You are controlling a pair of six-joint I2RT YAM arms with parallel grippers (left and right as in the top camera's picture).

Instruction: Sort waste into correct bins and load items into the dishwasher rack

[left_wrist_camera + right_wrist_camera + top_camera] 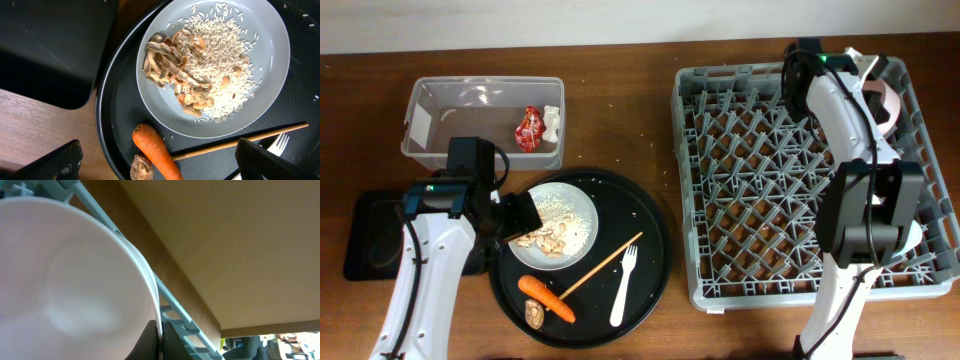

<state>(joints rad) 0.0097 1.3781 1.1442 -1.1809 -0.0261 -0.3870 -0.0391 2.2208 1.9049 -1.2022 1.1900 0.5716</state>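
My right gripper shifts to its left in the overhead view next, away from the corner, and releases the rim, since the grey rack's far wires lie that way.
A white plate (583, 213) with beige rice-like crumbs (548, 240) lies on the round black tray (650, 240). It takes up the upper middle and right of the left wrist view (270, 55), crumbs (210, 60) in its middle. An orange carrot (548, 298) (155, 155) and a white fork (623, 285) (277, 144) lie below it. My left gripper (520, 212) (160, 172) is open and empty over the plate's left edge. My right gripper (875, 75) (160, 340) is shut on the rim of a white bowl (890, 95) (65, 280) at the far right corner of the grey rack (760, 180) (175, 310).
The clear tub (485, 83) at the far left holds a red wrapper (529, 128) and a white scrap (552, 122). A shallow black tray (370, 235) (45, 50) lies under my left arm. A wooden stick (602, 265) (240, 142) and a brown lump (534, 313) (142, 169) lie on the round tray.
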